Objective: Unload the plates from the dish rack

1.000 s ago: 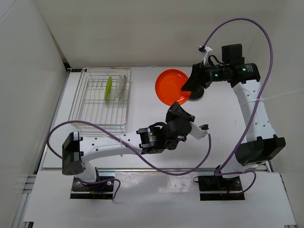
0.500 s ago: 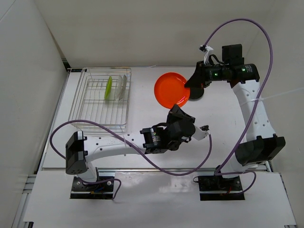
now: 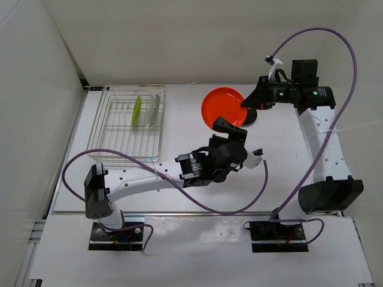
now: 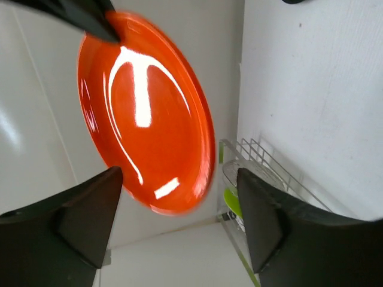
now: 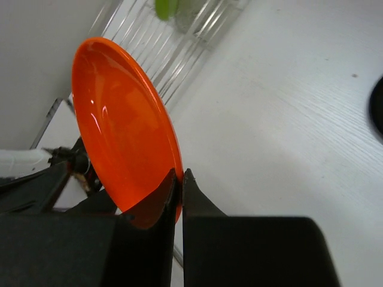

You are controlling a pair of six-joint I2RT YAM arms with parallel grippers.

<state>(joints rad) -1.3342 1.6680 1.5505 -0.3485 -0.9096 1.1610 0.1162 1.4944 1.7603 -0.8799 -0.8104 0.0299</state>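
Observation:
My right gripper comes down next, tilting toward the tabletop, over the black plate (image 3: 254, 117) (image 5: 377, 107) and releases the orange plate, since the black plate lies flat below.
The orange plate (image 3: 220, 106) (image 5: 119, 131) hangs on edge above the table, with my right gripper (image 3: 246, 105) (image 5: 181, 173) shut on its rim. My left gripper (image 3: 231, 128) (image 4: 179, 173) stands open just below the plate's lower edge (image 4: 143, 113), its fingers wide apart and off the plate. The dish rack (image 3: 96, 128) (image 4: 263, 156) (image 5: 170, 57) is at the far left. A lime green plate (image 3: 137, 111) (image 4: 234, 201) and a clear plate (image 3: 155, 110) stand upright in it. A black plate (image 3: 254, 117) lies flat on the table under my right gripper.
The left arm (image 3: 149, 179) stretches across the near table, its purple cable (image 3: 179, 191) looping beside it. The right arm (image 3: 323, 143) rises along the right edge. White walls close in the table at the left and back.
My right gripper closed on the orange plate's rim and carried it slightly right. My left gripper let go of the plate and opened wide.

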